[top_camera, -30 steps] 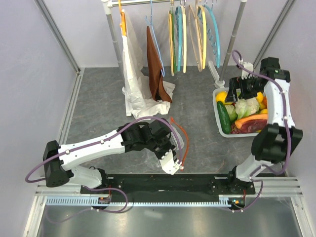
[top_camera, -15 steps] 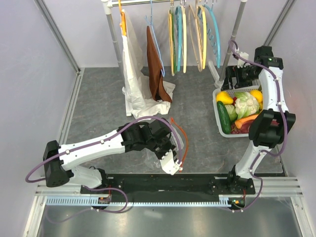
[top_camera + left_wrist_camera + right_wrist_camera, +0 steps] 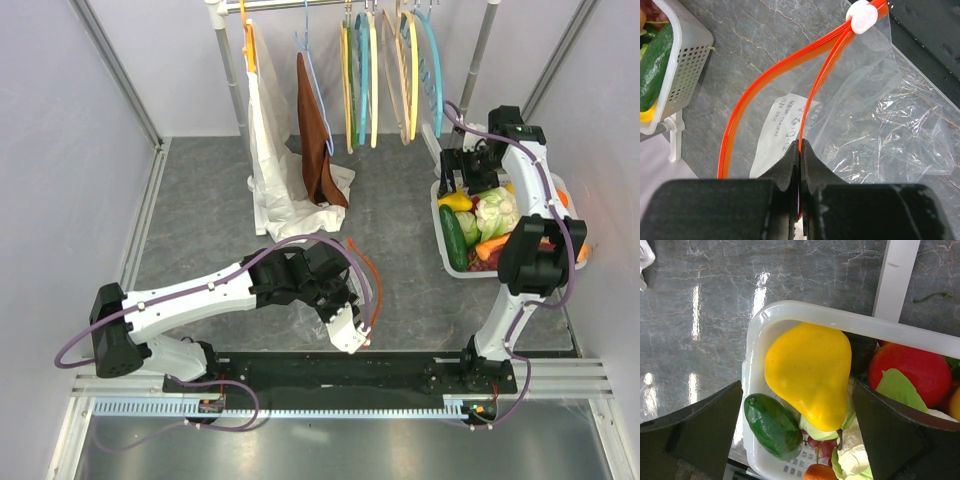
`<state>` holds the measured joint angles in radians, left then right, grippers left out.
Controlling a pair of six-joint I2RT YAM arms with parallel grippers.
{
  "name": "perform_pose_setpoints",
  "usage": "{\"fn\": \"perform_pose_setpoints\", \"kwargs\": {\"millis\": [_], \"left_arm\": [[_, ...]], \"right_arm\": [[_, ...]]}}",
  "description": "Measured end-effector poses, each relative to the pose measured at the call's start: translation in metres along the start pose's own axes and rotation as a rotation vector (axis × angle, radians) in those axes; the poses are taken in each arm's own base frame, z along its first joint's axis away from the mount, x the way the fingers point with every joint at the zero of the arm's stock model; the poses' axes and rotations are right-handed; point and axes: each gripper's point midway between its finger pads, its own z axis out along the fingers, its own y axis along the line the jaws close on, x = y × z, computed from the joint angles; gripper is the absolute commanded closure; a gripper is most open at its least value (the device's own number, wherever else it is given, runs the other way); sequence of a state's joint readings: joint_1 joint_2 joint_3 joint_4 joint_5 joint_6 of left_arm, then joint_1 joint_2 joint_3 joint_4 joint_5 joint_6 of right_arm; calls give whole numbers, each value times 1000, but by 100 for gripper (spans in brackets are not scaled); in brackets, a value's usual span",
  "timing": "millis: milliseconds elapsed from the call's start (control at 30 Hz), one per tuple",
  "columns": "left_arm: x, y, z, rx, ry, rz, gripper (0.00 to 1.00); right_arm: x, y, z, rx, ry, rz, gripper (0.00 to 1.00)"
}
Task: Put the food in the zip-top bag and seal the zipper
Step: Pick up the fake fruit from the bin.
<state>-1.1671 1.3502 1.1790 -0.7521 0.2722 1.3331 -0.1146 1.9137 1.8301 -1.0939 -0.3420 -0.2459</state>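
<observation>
The right gripper moves down over the wide body of the yellow fruit [image 3: 455, 200] [image 3: 810, 372] next and closes, since its open fingers already stand on either side.
The zip-top bag [image 3: 308, 316] [image 3: 880, 125] lies crumpled on the grey table in front of the left arm, its mouth gaping. My left gripper [image 3: 345, 325] [image 3: 801, 150] is shut on one lip of the orange-red zipper [image 3: 368, 280] [image 3: 765, 85], whose white slider [image 3: 863, 15] sits at the far end. The food is in the white basket [image 3: 440, 225] [image 3: 805, 310]: a yellow fruit [image 3: 455, 200] [image 3: 810, 372] and a dark green cucumber [image 3: 453, 238] [image 3: 772, 425]. My right gripper [image 3: 460, 178] [image 3: 797, 390] hangs open above the yellow fruit, one finger on either side and clear of it.
Pale green cabbage [image 3: 497, 212], a red round piece [image 3: 910, 372] and grapes also fill the basket. The clothes rack's right post [image 3: 470, 90] stands close behind my right gripper. Coloured hangers [image 3: 390, 80], a white garment [image 3: 270, 150] and a brown cloth [image 3: 318, 130] hang at the back.
My right arm has swung left and farther back over the basket, ending above the yellow fruit at its far-left corner. The left arm and bag have not moved.
</observation>
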Motion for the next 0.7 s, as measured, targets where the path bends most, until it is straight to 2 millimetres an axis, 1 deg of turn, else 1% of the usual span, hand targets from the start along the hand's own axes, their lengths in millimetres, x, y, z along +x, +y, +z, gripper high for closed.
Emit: {"fn": "perform_pose_setpoints", "kwargs": {"millis": [133, 267, 367, 400, 467, 533, 567, 633, 667, 700], "left_arm": [[0, 0, 0, 0, 0, 0, 98], [0, 0, 0, 0, 0, 0, 98], [0, 0, 0, 0, 0, 0, 98], [0, 0, 0, 0, 0, 0, 98], [0, 0, 0, 0, 0, 0, 98], [0, 0, 0, 0, 0, 0, 98], [0, 0, 0, 0, 0, 0, 98], [0, 0, 0, 0, 0, 0, 98], [0, 0, 0, 0, 0, 0, 98], [0, 0, 0, 0, 0, 0, 98]], "right_arm": [[2, 0, 6, 6, 14, 19, 2], [6, -3, 19, 6, 44, 47, 2], [8, -4, 25, 1, 57, 59, 4], [8, -4, 26, -3, 59, 63, 8], [8, -3, 26, -9, 59, 66, 11], [8, -2, 26, -16, 60, 74, 19], [8, -2, 26, -17, 62, 78, 24], [6, -5, 24, -20, 61, 93, 27], [5, -6, 24, -25, 61, 103, 31], [4, -7, 23, -31, 60, 110, 32]]}}
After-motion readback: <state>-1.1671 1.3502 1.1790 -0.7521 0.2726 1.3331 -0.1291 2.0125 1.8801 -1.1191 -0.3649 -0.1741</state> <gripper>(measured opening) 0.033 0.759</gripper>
